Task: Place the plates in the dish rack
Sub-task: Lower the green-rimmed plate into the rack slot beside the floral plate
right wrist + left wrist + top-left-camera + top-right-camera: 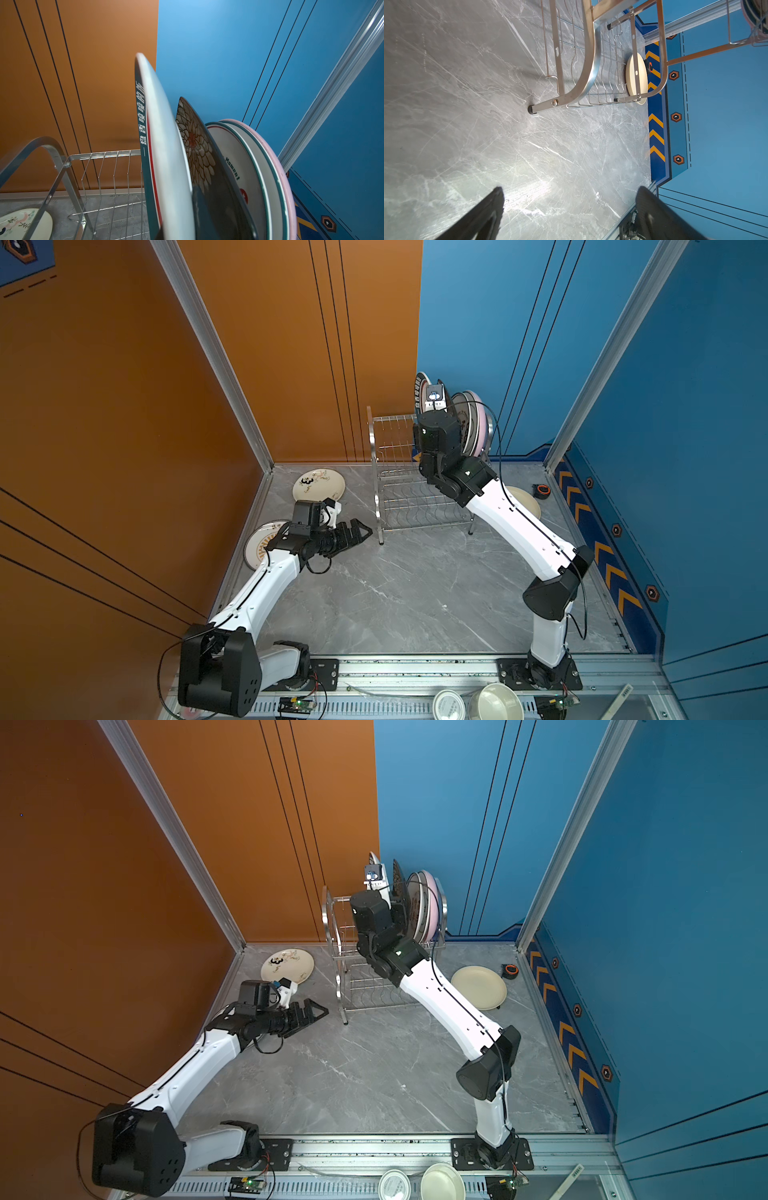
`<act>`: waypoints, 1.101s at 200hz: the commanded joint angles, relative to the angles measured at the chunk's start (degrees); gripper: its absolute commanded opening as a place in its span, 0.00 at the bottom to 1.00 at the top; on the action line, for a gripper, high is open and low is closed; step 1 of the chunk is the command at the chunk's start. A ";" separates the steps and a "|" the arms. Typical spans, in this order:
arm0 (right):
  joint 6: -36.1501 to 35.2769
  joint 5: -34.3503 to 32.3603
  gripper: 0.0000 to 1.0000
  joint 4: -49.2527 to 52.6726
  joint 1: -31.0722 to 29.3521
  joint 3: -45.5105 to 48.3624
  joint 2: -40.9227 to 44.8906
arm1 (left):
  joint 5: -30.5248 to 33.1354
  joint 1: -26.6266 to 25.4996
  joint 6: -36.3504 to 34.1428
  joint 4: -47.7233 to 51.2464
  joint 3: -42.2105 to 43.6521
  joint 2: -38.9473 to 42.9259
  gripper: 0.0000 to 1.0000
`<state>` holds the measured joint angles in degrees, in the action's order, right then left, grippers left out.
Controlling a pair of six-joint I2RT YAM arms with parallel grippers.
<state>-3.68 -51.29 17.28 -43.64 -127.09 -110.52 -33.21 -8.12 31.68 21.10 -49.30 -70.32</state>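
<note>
The right gripper lowers next to release the character plate in the top shelf's slot beside the black floral plate, since that slot lies below the gripper.
My right gripper point(178, 209) is shut on the near edge of a white plate with a dark rim and Chinese characters point(162, 145). It holds the plate upright over the top tier of the dish rack point(399, 489). Beside it in the rack stand a black floral plate point(199, 149), a green-rimmed white plate point(239, 166) and a pink plate point(287, 176). My left gripper point(570, 189) hangs open and empty over the table near the rack's front leg point(532, 109). On the table lie a panda plate point(319, 485), an orange sunburst plate point(259, 545) partly under my left arm, and a plain cream plate point(478, 987).
A black and orange tape measure point(510, 970) lies by the right wall. A cream bowl point(496, 703) and a round tin lid point(448, 705) sit beyond the front rail. Orange and blue walls close the back and sides. The rack's lower tier point(374, 994) holds nothing.
</note>
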 commanded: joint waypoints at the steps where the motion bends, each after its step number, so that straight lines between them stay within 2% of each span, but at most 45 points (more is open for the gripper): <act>1: -0.73 -1.24 0.00 -3.36 0.63 -2.55 -0.41 | -0.90 0.71 -1.14 0.98 -0.82 -0.35 0.99; 135: 1.70 -1.61 0.00 0.12 2.98 -1.41 -2.80 | -1.07 1.53 -0.83 0.43 -0.24 -0.45 0.98; 220: 5.16 -0.31 0.00 1.83 2.99 2.94 -1.91 | -1.26 1.97 -0.83 0.41 -0.01 -0.43 0.98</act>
<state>-0.95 -51.27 19.09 -40.80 -124.75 -113.12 -33.28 -6.68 31.68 21.04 -49.30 -70.32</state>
